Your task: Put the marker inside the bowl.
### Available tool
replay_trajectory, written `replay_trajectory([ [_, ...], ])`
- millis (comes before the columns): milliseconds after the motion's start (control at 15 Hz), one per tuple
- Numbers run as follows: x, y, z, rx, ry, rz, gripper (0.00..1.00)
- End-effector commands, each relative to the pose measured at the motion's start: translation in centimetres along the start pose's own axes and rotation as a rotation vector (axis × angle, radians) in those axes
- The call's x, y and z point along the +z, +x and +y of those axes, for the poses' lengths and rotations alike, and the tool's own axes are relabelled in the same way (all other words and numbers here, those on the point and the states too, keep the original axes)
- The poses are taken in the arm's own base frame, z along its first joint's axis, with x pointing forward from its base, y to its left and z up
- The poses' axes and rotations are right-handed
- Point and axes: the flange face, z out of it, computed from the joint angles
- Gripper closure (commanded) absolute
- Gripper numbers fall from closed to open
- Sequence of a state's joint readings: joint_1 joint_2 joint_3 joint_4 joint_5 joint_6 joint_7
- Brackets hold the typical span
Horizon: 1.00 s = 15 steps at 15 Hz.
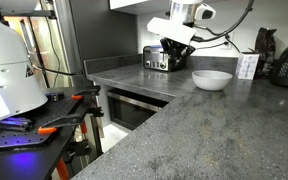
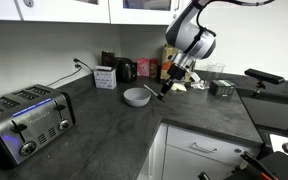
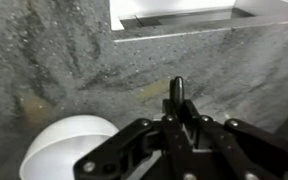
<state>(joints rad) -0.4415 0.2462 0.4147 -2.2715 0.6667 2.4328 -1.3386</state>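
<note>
The marker is still outside the bowl's rim, so the robot's gripper should next move over the white bowl (image 2: 137,95), which is to its left in the wrist view, and let go.
The white bowl (image 1: 211,79) stands on the grey counter; it also shows in an exterior view (image 2: 137,96) and at the lower left of the wrist view (image 3: 69,147). My gripper (image 2: 170,84) hangs above the counter just beside the bowl, and is shut on the mostly white marker (image 2: 165,90), which sticks out slantwise from the fingers toward the bowl. In the wrist view the marker (image 3: 178,90) pokes out between the closed fingers (image 3: 180,118), to the right of the bowl. In an exterior view the gripper (image 1: 174,52) is above and left of the bowl.
A chrome toaster (image 2: 22,120) stands near the counter's front in an exterior view and behind the gripper (image 1: 157,58) in the other. A white box (image 2: 105,77), dark appliances (image 2: 127,69) and bottles line the back wall. A counter edge (image 1: 134,95) drops beside the bowl.
</note>
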Motion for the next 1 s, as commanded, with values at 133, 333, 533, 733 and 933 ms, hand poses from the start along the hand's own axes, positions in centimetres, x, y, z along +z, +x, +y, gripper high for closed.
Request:
replay_trajectory([
  [133, -2.5, -1.5, -1.5, -0.210, 0.256, 0.070, 0.96],
  [333, -2.6, -2.2, -1.9, -0.317, 0.401, 0.083, 0.96],
  [533, -2.6, -1.0, -2.2, -0.412, 0.528, 0.149, 0.96],
  [733, -2.1, 0.8, -1.5, -0.457, 0.559, 0.194, 0.96],
  [933, -1.3, 2.4, -0.6, -0.452, 0.550, 0.214, 0.96],
])
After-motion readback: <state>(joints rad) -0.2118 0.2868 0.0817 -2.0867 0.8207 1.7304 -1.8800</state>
